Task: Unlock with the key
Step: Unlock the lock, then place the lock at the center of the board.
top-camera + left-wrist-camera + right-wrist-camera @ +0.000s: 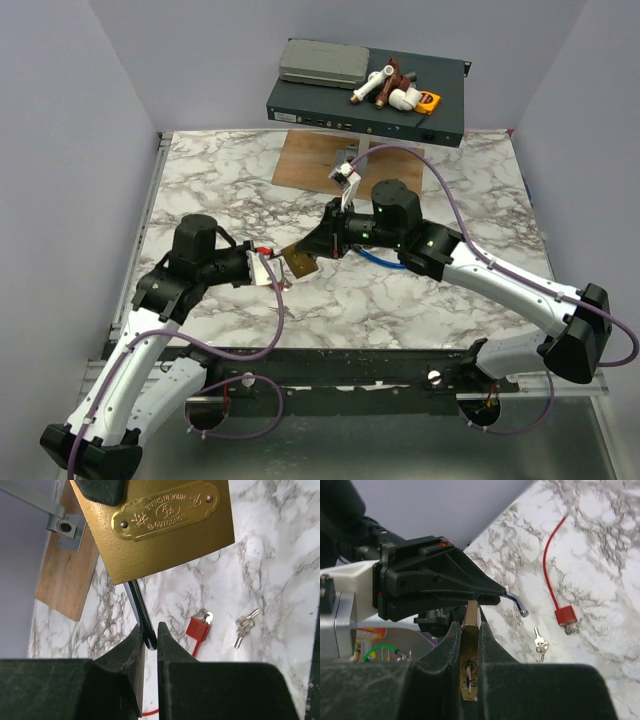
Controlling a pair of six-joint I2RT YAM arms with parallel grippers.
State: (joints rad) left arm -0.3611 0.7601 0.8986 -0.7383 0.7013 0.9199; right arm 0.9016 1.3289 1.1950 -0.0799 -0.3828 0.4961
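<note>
My right gripper should lower the brass padlock onto the marble beside the red padlock next and let go of it there, because the brass padlock's shackle is open and that marble is below.
A brass padlock hangs above the marble table between my two grippers. My right gripper is shut on the padlock's body. A key sits in the keyhole on the end facing the right wrist camera. My left gripper is shut on the dark shackle coming out of the brass body. In the right wrist view the shackle's chrome free end pokes out beside the left gripper's black fingers. From above, the left gripper meets the right gripper at the lock.
A small red padlock with a red cable lies on the table, a bunch of loose keys next to it. A wooden board lies further back. Behind it a black box carries several odd items.
</note>
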